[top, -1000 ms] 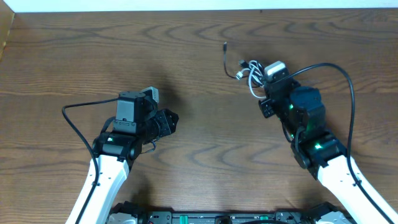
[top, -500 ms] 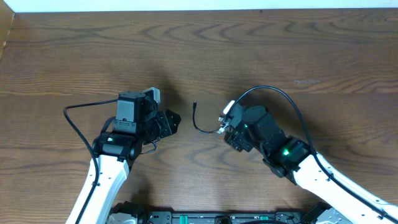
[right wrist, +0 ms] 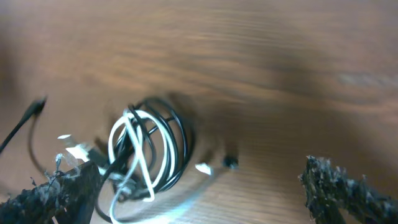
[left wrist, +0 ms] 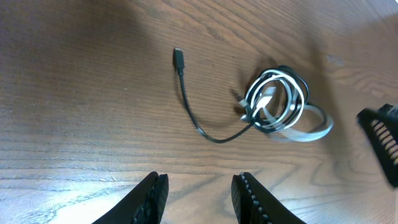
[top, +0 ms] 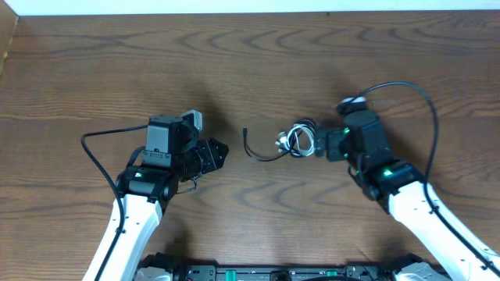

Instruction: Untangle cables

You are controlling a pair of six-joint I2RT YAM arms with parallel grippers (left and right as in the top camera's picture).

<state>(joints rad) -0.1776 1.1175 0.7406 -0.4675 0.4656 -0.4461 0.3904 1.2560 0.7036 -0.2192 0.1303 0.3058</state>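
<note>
I will next move my right gripper down and toward the plug, so that it goes onto the coil's edge farthest from that plug (top: 313, 137) (right wrist: 181, 152).
The cables (top: 295, 140) lie in one tangled coil on the wooden table, white and black loops wound together. A black tail (top: 254, 152) runs left from the coil to a small plug (top: 244, 131). My right gripper (top: 319, 143) sits just right of the coil, open wide. In the right wrist view the coil (right wrist: 146, 149) lies against the left finger (right wrist: 62, 193), and the right gripper (right wrist: 205, 199) holds nothing. My left gripper (top: 219, 150) stands left of the plug, open and empty. The left wrist view shows the coil (left wrist: 277, 99) and plug (left wrist: 178, 56) ahead of the left gripper (left wrist: 200, 199).
Thick black arm cables arc beside each arm, one at the left (top: 98, 140) and one at the right (top: 414, 90). A pale wall strip (top: 250, 6) borders the table's far edge. A right finger (left wrist: 382, 140) shows at the left wrist view's right edge.
My right arm carried the tangled cables from the back right to the table's middle, then opened and drew back to the right. The coil now rests on the table. The left arm stayed still.
</note>
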